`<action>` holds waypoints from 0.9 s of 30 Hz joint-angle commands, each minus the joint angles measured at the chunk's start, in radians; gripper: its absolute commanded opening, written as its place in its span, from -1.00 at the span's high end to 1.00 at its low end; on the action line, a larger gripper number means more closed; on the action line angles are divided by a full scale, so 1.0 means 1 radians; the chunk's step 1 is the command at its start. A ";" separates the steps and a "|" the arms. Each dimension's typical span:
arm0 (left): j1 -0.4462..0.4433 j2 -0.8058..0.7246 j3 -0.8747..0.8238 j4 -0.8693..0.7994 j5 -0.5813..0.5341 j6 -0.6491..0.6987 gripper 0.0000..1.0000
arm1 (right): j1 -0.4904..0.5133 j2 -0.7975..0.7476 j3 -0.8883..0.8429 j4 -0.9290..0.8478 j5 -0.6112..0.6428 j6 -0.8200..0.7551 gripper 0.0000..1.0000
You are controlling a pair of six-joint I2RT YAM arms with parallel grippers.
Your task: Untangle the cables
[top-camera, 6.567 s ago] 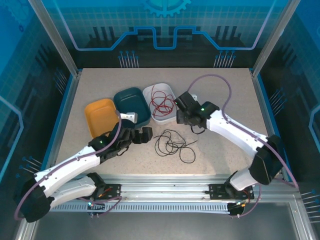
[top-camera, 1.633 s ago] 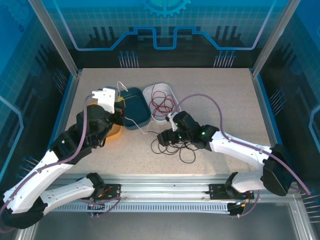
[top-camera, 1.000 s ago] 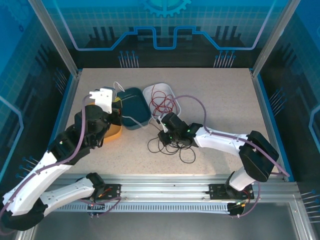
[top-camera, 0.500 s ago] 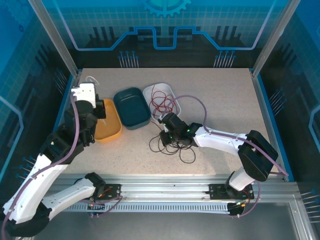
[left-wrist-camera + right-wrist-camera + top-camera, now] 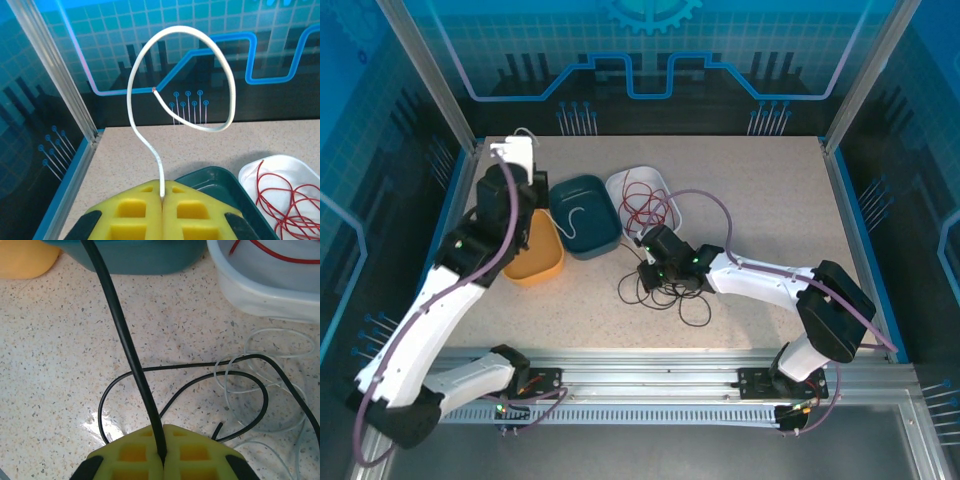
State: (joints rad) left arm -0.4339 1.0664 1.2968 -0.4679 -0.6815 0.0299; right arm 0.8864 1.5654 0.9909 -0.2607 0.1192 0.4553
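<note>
The white cable's other end still hangs in the air over the teal tray (image 5: 592, 240), below my left gripper toward the white tray (image 5: 620, 183). My gripper will go down there next and release it.
My left gripper (image 5: 516, 152) is raised over the back-left of the table, above the orange tray (image 5: 542, 262). In its wrist view the left gripper (image 5: 162, 196) is shut on the white cable (image 5: 129, 90), which curls up in a big loop. The white cable's other end hangs in the air over the teal tray (image 5: 592, 240). My right gripper (image 5: 643, 267), low on the table, is shut on the black cable (image 5: 125, 340), whose loops (image 5: 672, 298) lie in front of it. The red cable (image 5: 643, 205) is coiled in the white tray (image 5: 620, 183).
The three trays stand side by side at the back left and centre. Thin pale loops (image 5: 260, 332) lie among the black ones beside the white tray (image 5: 260, 300). A metal frame and blue walls close in the table (image 5: 770, 200).
My left arm has swung up and back towards the left corner, carrying the white cable away from the black pile. My right gripper has closed on the black cable.
</note>
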 commanded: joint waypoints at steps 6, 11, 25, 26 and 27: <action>0.091 0.203 0.075 0.062 0.174 -0.010 1.00 | 0.032 0.026 0.034 0.004 -0.033 0.032 0.92; 0.114 0.329 0.066 0.052 0.192 -0.013 1.00 | 0.037 0.035 0.045 0.006 -0.039 0.036 0.91; 0.118 0.641 0.054 -0.026 0.337 -0.124 1.00 | 0.044 0.041 0.045 0.007 -0.037 0.049 0.89; 0.118 0.661 0.054 -0.030 0.345 -0.129 1.00 | 0.045 0.043 0.045 0.010 -0.037 0.049 0.88; 0.118 0.682 0.055 -0.036 0.352 -0.134 1.00 | 0.045 0.044 0.044 0.012 -0.037 0.051 0.88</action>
State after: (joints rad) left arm -0.3252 1.7039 1.3403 -0.4667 -0.3847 -0.0589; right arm 0.9100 1.5974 1.0164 -0.2600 0.0929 0.4908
